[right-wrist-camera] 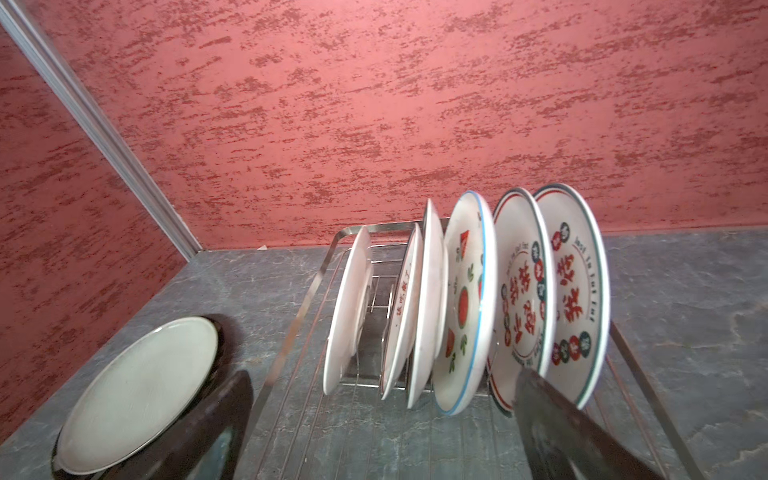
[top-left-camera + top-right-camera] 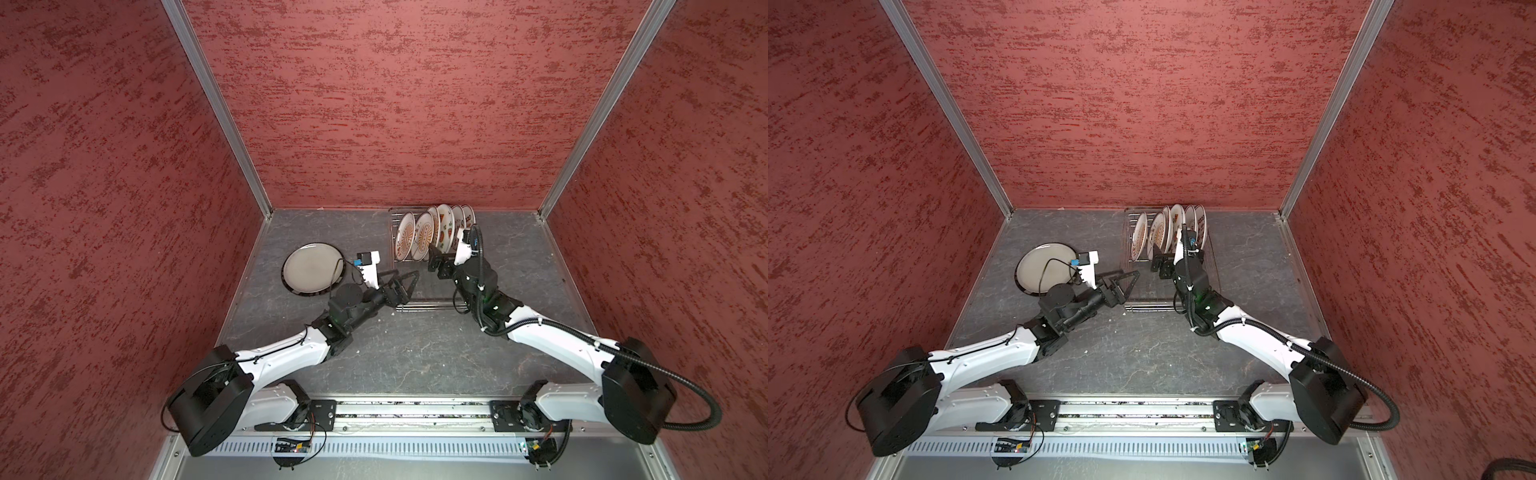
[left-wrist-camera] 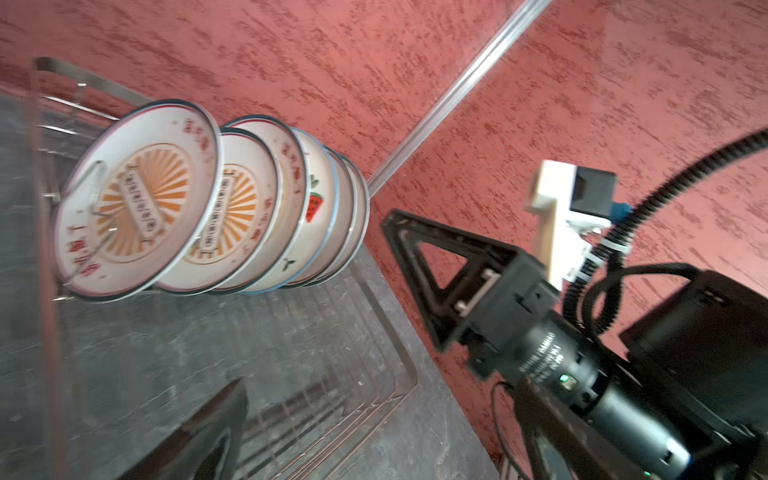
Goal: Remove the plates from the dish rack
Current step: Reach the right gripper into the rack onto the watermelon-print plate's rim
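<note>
Next, my open right gripper will reach outward to the watermelon plate's blue rim (image 2: 448, 244) (image 1: 481, 344) with fingers astride the plate's near edge and close, since the plate's rim faces me edge-on.
Several printed plates (image 2: 424, 235) (image 2: 1158, 232) stand on edge in a row at the far end of the silver wire dish rack (image 2: 428, 308) (image 2: 1150, 308). In the right wrist view the sunburst, watermelon (image 1: 465, 303) and red-character plates lean in their slots. One plain dark-rimmed plate (image 2: 313, 268) (image 2: 1044, 266) (image 1: 137, 399) lies flat on the table left of the rack. My right gripper (image 2: 436, 255) (image 2: 1158, 257) (image 1: 386, 436) hovers open over the rack floor just before the row, holding nothing. My left gripper (image 2: 409, 286) (image 2: 1129, 282) (image 3: 374, 449) is open and empty at the rack's near left corner.
Textured red walls close in the grey stone table (image 2: 374, 353) on three sides, with the back wall right behind the rack. The right arm's black cable loops behind its wrist camera (image 3: 573, 195).
</note>
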Robot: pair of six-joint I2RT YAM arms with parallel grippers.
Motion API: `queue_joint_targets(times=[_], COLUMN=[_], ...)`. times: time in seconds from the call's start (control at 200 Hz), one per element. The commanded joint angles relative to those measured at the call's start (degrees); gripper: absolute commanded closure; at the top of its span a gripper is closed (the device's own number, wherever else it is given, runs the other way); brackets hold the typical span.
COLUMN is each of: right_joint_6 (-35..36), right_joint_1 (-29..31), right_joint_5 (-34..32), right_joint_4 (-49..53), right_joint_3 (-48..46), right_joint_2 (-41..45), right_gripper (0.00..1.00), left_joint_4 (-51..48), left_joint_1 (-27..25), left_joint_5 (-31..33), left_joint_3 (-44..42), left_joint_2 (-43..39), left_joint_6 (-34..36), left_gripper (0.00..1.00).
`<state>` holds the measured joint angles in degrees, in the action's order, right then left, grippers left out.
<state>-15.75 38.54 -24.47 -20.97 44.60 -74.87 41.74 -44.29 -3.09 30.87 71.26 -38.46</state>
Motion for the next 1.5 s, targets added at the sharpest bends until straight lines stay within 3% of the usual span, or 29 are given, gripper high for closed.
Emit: queue_joint_targets(times=[0.0,0.065,0.145,0.215,0.301,0.381,0.491,0.671,0.792,1.087,1.227,1.498], right_joint_6=[-2.0,-2.9,-3.4,-3.3,-2.9,-2.5,-2.6,-2.4,-2.1,-1.9,-1.5,-1.3], right_joint_1=[-2.0,-3.0,-4.2,-5.6,-7.8,-8.5,-9.4,-11.4,-11.6,-11.6,-11.5,-10.0], right_joint_5=[-0.4,0.9,2.3,5.3,9.7,9.2,4.4,5.2,4.5,-3.0,-6.1,-13.2], right_joint_4=[3.8,6.1,9.2,10.8,11.7,13.5,16.4,19.3,21.8,25.5,26.9,28.2], right_joint_3=[2.7,4.2,6.7,9.2,12.1,14.6,17.9,22.3,26.1,29.9,32.6,36.6], right_joint_2=[1.7,1.3,-0.4,-2.5,-5.0,-6.9,-10.4,-15.6,-19.1,-24.4,-27.7,-31.9], right_gripper=[0.07,0.08,0.13,0.25,0.38,0.40,0.51,0.57,0.61,0.65,0.75,0.80], left_joint_4=[6.5,9.6,6.6,3.5,6.3,9.7,6.5,9.3,5.4,8.3,8.5,9.4], left_joint_1=[-0.9,-0.8,-0.8,-0.9,-0.9,-0.9,-0.6,0.6,0.6,1.5,1.6,2.1], left_joint_5=[-0.7,-1.4,-1.8,-2.0,-1.9,-1.2,0.0,-2.5,-1.7,-3.8,-4.3,-4.7], left_joint_3=[1.1,0.1,1.1,1.9,0.3,-1.2,0.3,0.8,3.3,4.5,5.1,5.0], left_joint_2=[2.3,3.1,2.9,2.5,2.0,1.9,2.9,5.6,6.4,10.4,11.4,12.3], left_joint_6=[2.3,1.3,1.8,2.5,2.4,3.1,3.8,2.7,4.1,1.2,1.1,0.5], left_gripper=[0.01,0.01,0.01,0.01,0.01,0.00,0.01,0.01,0.01,0.01,0.01,0.01])
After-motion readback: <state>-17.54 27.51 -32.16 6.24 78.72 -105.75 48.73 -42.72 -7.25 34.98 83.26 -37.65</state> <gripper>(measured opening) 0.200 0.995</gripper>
